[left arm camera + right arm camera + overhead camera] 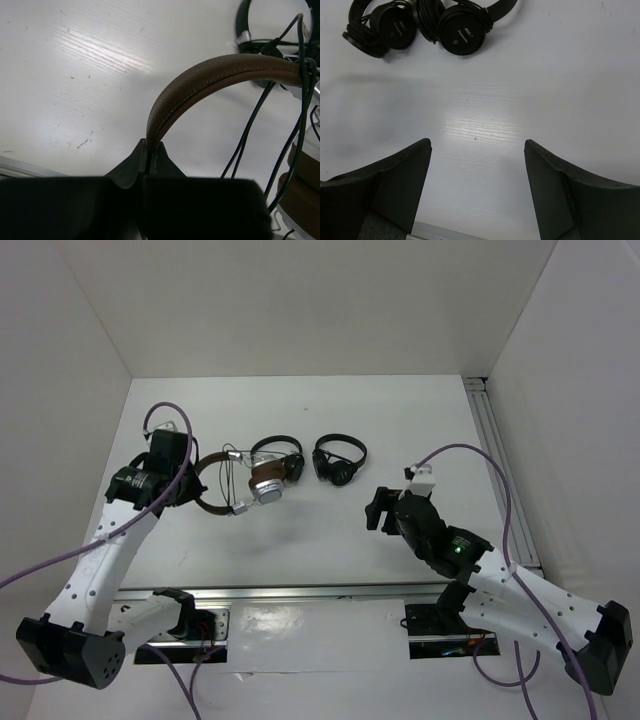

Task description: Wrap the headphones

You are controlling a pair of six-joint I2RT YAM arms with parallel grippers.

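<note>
My left gripper will carry the headband outward and to the left in the top view and release it at the table's far corner, because that corner is bare.
The headphones have a brown headband, brown cushions and silver earcups, and hang left of centre above the table. Their thin black cable runs in loops across the band and cups. My left gripper is shut on the brown headband at its left end; in the left wrist view the jaws pinch the band's edge. My right gripper is open and empty over bare table, right of the headphones; in the right wrist view nothing lies between its fingers.
Two smaller all-black headphones lie behind: one beside the brown pair, one further right, also in the right wrist view. A metal rail runs along the right table edge. White walls enclose the table.
</note>
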